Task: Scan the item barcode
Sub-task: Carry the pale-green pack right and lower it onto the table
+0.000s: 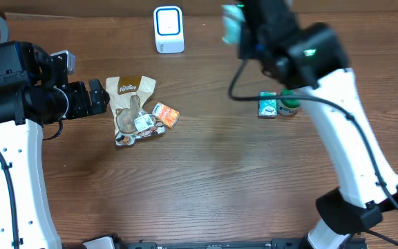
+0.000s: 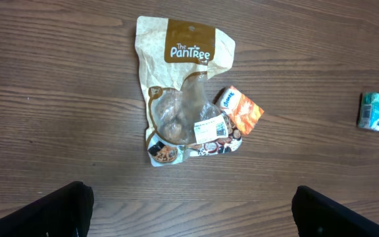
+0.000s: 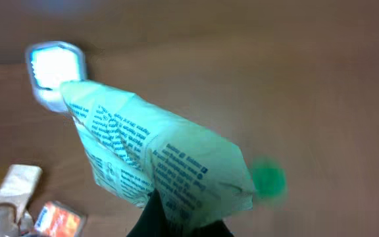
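Note:
My right gripper should come back from the scanner and down beside the teal packet, where empty table leaves room, before it releases the pale green packet.
My right gripper (image 1: 244,33) is raised at the back of the table and shut on a pale green packet (image 1: 232,28) with printed text. In the right wrist view the packet (image 3: 156,164) fills the middle, pinched at its lower end by the dark jaws of the right gripper (image 3: 176,222). The white scanner (image 1: 168,29) stands upright to the packet's left, and its lit face on the scanner (image 3: 54,69) shows beyond the packet's tip. My left gripper (image 1: 101,97) hangs open and empty at the left; its fingers (image 2: 51,214) stand wide apart.
A tan Pantree pouch (image 1: 131,111) (image 2: 183,92) lies flat left of centre with a small orange packet (image 1: 166,115) (image 2: 242,110) against its right side. A teal packet (image 1: 267,105) (image 2: 376,112) and a green-lidded jar (image 1: 289,104) sit under the right arm.

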